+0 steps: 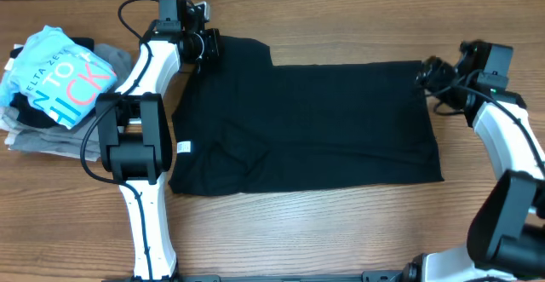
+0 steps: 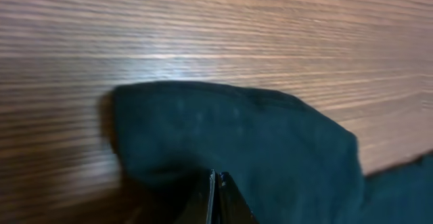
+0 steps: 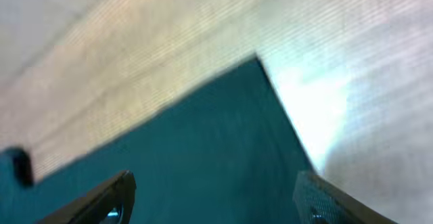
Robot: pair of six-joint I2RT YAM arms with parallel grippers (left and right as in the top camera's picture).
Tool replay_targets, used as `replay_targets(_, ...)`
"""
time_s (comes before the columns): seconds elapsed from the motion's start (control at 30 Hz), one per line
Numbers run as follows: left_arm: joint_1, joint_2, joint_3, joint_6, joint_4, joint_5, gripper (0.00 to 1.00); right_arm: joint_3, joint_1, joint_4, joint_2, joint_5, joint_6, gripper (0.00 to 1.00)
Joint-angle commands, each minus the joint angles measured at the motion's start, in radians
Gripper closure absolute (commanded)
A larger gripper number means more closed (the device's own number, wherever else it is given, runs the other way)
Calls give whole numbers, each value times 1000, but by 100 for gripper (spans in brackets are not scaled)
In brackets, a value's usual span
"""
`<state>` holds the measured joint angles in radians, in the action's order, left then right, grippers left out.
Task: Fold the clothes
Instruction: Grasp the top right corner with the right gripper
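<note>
My left gripper needs to lift the sleeve next, pull it back and down onto the shirt's near edge (image 1: 204,185) and let go of it, because that edge is back from my left gripper.
The clothes (image 1: 306,120), a black T-shirt with a small white tag (image 1: 183,146), lie spread flat across the middle of the table. At the shirt's far left sleeve, my left gripper (image 1: 209,45) is down on the cloth. In the left wrist view its jaws (image 2: 216,178) are pressed together on the bunched sleeve fabric (image 2: 237,132). My right gripper (image 1: 426,73) sits at the shirt's far right corner. Seen from the right wrist, it (image 3: 213,197) stands open, its fingers in the air above the cloth (image 3: 216,136), short of the corner.
A pile of other garments lies at the table's left edge: a light blue printed shirt (image 1: 60,73) on top of a grey garment (image 1: 34,137). Bare wood (image 1: 341,231) shows in front of the shirt.
</note>
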<state>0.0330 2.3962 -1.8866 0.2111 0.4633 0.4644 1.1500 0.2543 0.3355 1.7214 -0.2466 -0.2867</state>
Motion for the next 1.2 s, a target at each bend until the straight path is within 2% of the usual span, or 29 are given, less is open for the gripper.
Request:
replay_targets(0.0, 5, -27, -26, 45, 46, 80, 96, 14, -5, -173, 64, 36, 7, 21)
replay_targets(0.13, 5, -62, -26, 48, 111, 103, 96, 17, -25, -356, 190, 45, 7, 21)
replay_targets(0.2, 5, -63, -26, 52, 133, 105, 96, 37, -36, -393, 256, 50, 7, 24)
replay_targets(0.33, 5, -63, -26, 51, 170, 105, 96, 188, -55, -320, 407, 80, 13, 26)
replay_targets(0.47, 6, -63, -26, 50, 169, 101, 96, 306, -64, -219, 477, 160, 50, 26)
replay_targets(0.5, 6, -63, -26, 50, 169, 101, 96, 313, -63, -212, 481, 169, 52, 29)
replay_targets(0.57, 6, -63, -26, 50, 166, 101, 96, 313, -63, -198, 482, 179, 52, 40)
replay_targets(0.67, 6, -63, -26, 51, 164, 101, 96, 313, -63, -161, 482, 180, 52, 79)
replay_targets(0.7, 6, -63, -26, 51, 164, 101, 96, 313, -63, -156, 482, 180, 52, 81)
replay_targets(0.73, 6, -63, -26, 51, 164, 101, 96, 313, -63, -146, 482, 180, 52, 80)
replay_targets(0.77, 6, -63, -26, 51, 164, 101, 96, 313, -63, -143, 482, 180, 52, 61)
replay_targets(0.8, 5, -63, -26, 51, 164, 101, 96, 313, -63, -143, 482, 183, 52, 53)
replay_targets(0.83, 5, -63, -26, 51, 164, 101, 96, 313, -63, -143, 482, 187, 53, 48)
replay_targets(0.9, 5, -63, -26, 50, 164, 101, 96, 313, -63, -143, 485, 187, 52, 47)
replay_targets(1.03, 5, -63, -26, 51, 164, 101, 96, 312, -66, -138, 512, 185, 53, 49)
replay_targets(1.13, 5, -63, -26, 51, 164, 101, 96, 309, -69, -127, 518, 186, 53, 75)
replay_targets(1.17, 5, -63, -26, 50, 164, 101, 96, 309, -69, -127, 518, 186, 52, 80)
